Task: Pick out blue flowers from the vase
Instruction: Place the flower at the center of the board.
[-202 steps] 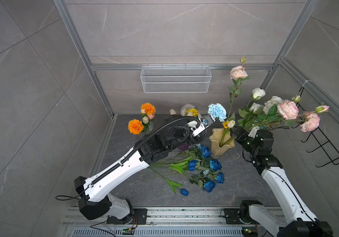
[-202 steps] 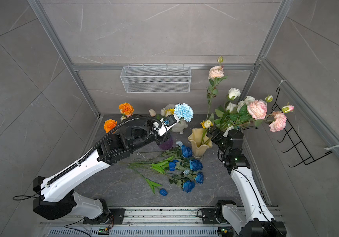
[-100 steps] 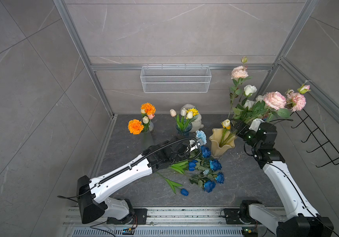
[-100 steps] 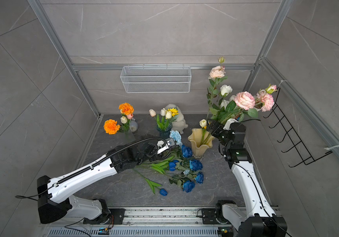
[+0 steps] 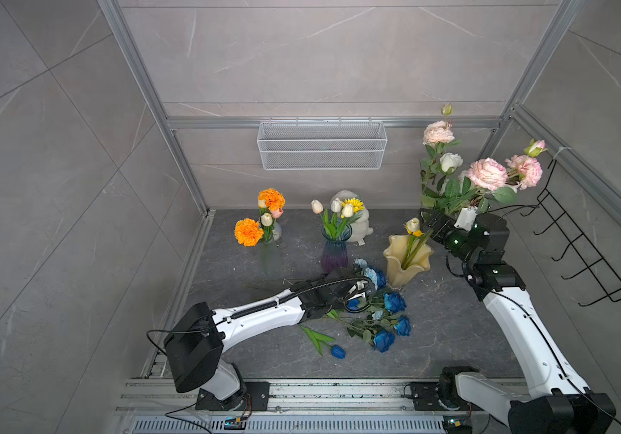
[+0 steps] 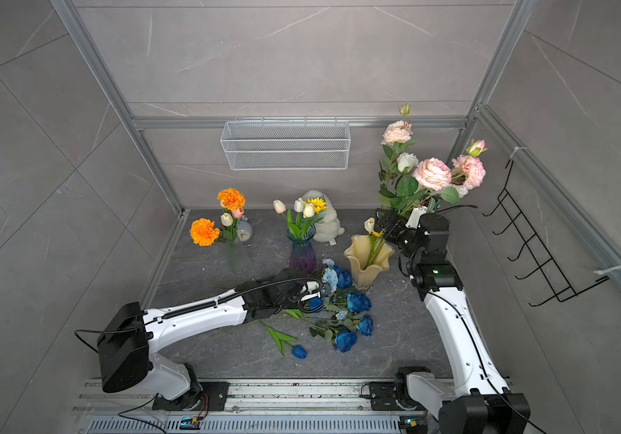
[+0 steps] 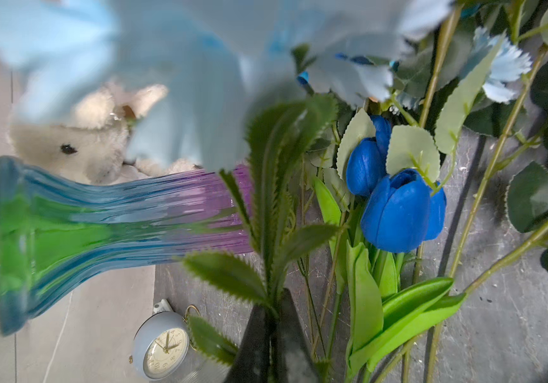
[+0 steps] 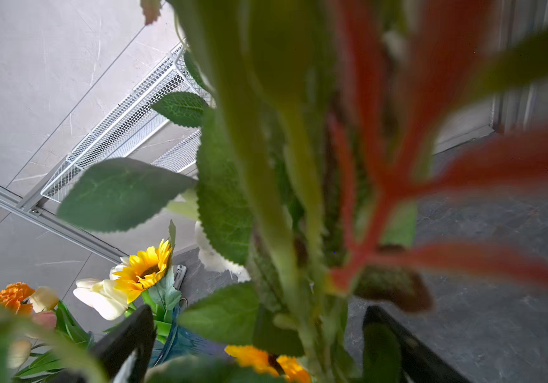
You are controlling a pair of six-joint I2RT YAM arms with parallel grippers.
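My left gripper moves down toward the cream vase, onto the pile of blue flowers (image 5: 382, 302) (image 7: 395, 172), next. It releases the green stem there, because the other blue blooms lie there.
My left gripper (image 5: 364, 290) (image 7: 272, 301) hangs low over the tabletop and is shut on the green stem of a pale blue carnation (image 5: 362, 264) (image 6: 329, 277). Just beside it lies a pile of blue flowers: deep-blue roses (image 5: 394, 301) and a dark-blue tulip (image 5: 338, 351), with two tulip buds (image 7: 395, 212) close to the camera. The cream vase (image 5: 408, 263) holds a cream bud, a small yellow flower and the stems of the pink and white roses. My right gripper (image 5: 430, 222) (image 8: 256, 313) is open around a bunch of pink and white roses (image 5: 486, 173) that stands in the vase, jaws wide around the stems.
A blue-purple glass vase (image 5: 334, 252) with white tulips and a sunflower stands behind the pile. A clear vase (image 5: 270, 257) of orange marigolds stands at back left. A plush toy (image 5: 359, 225), a small clock (image 7: 163, 345), a wire basket (image 5: 322, 144) and a black wall rack (image 5: 583, 240) ring the area.
My left arm came down from beside the cream vase to the pile, carrying the pale blue carnation. My right gripper swung the rose bunch from leaning right to more upright.
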